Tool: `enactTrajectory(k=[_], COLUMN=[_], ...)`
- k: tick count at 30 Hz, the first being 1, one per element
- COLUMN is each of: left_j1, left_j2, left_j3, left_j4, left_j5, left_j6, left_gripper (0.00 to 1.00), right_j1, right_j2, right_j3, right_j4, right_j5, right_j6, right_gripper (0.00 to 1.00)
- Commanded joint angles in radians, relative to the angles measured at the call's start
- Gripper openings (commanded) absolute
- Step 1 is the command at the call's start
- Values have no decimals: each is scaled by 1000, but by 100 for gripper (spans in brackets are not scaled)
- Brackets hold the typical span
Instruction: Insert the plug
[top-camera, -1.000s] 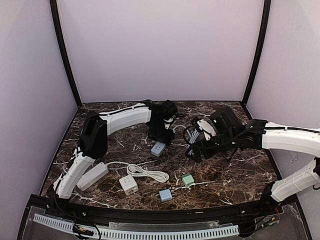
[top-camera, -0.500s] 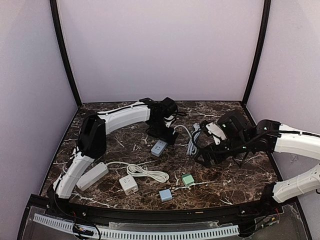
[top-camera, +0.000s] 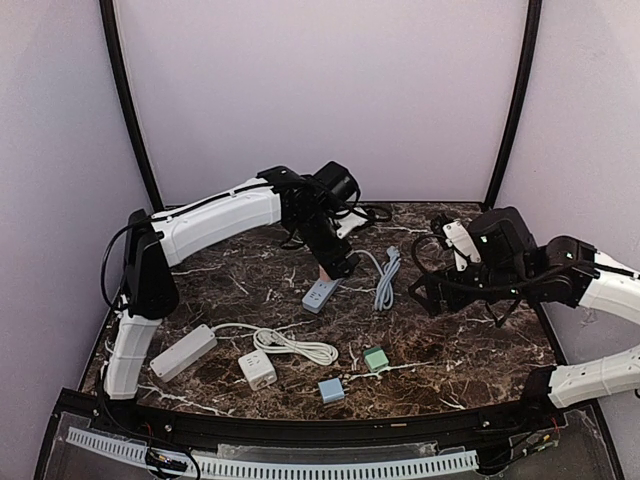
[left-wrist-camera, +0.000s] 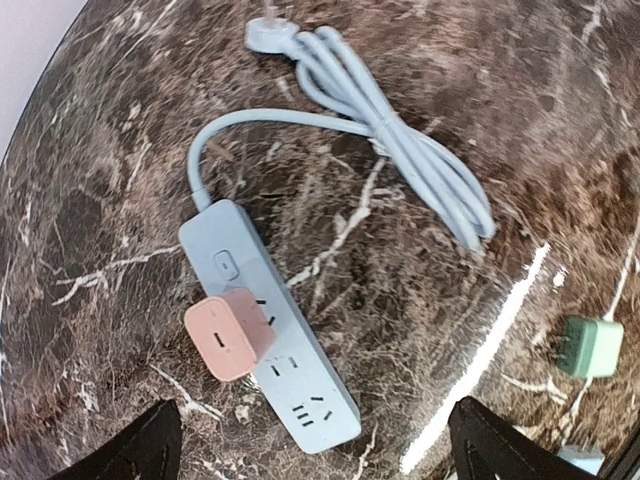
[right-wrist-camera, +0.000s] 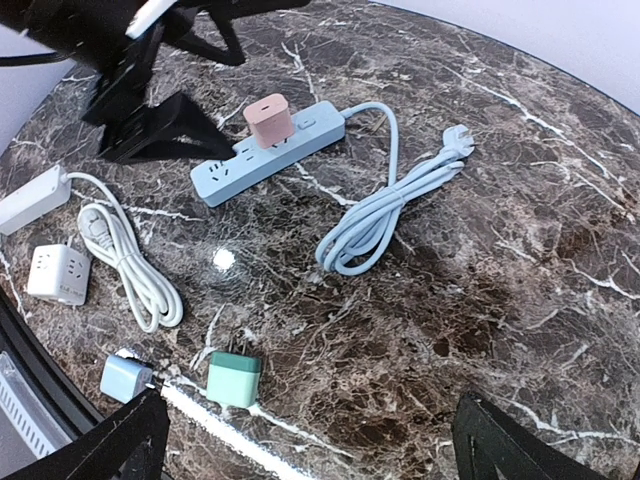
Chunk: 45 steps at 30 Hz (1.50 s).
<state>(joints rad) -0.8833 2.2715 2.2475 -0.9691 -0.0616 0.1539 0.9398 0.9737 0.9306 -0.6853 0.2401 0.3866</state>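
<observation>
Next, the left gripper moves back from the power strip, turns and lowers to close around the green charger (left-wrist-camera: 590, 347), since the pink plug (left-wrist-camera: 230, 336) is already plugged in.
A pale blue power strip (left-wrist-camera: 270, 330) lies on the marble table, also in the top view (top-camera: 318, 295) and the right wrist view (right-wrist-camera: 265, 155). A pink plug (left-wrist-camera: 230, 336) sits in the socket next to its switch and stands upright in the right wrist view (right-wrist-camera: 268, 120). My left gripper (left-wrist-camera: 315, 425) hangs open and empty above the strip, clear of the plug; in the top view (top-camera: 335, 262) it is just behind the strip. My right gripper (right-wrist-camera: 305, 440) is open and empty, off to the right of the strip (top-camera: 425, 290).
The strip's coiled blue cord (top-camera: 385, 280) lies between the arms. A green charger (top-camera: 376, 358), a small blue charger (top-camera: 331, 390), a white cube adapter (top-camera: 257, 369), and a white power strip (top-camera: 184, 352) with its cord (top-camera: 295, 345) lie near the front.
My left gripper has lifted up and back off the strip, leaving the pink plug in the socket. My right arm has drawn back to the right, uncovering the blue cord.
</observation>
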Motion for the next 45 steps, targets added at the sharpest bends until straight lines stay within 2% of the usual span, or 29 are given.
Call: enactTrajectory(k=[1, 7, 10, 18, 27, 45], left_j1=[-19, -44, -106, -206, -251, -260], left_j2=[-99, -154, -163, -101, -1, 101], left_j3=[-93, -166, -218, -243, -191, -196], left_j4=[-11, -41, -43, 6, 6, 98], left_j5=[122, 318, 318, 307, 302, 287], left_j6=[236, 518, 695, 887, 974, 940], left_gripper=[94, 98, 99, 98, 94, 72], right_j1=[-2, -6, -6, -10, -11, -12], right_j2=[-17, -25, -41, -112, -139, -127], right_j3=[20, 6, -9, -33, -35, -56], right_j4=[24, 44, 44, 34, 32, 40], right_j5=[85, 73, 76, 93, 97, 42], right_j6=[35, 47, 47, 21, 19, 45], right_gripper=[99, 99, 99, 99, 99, 99])
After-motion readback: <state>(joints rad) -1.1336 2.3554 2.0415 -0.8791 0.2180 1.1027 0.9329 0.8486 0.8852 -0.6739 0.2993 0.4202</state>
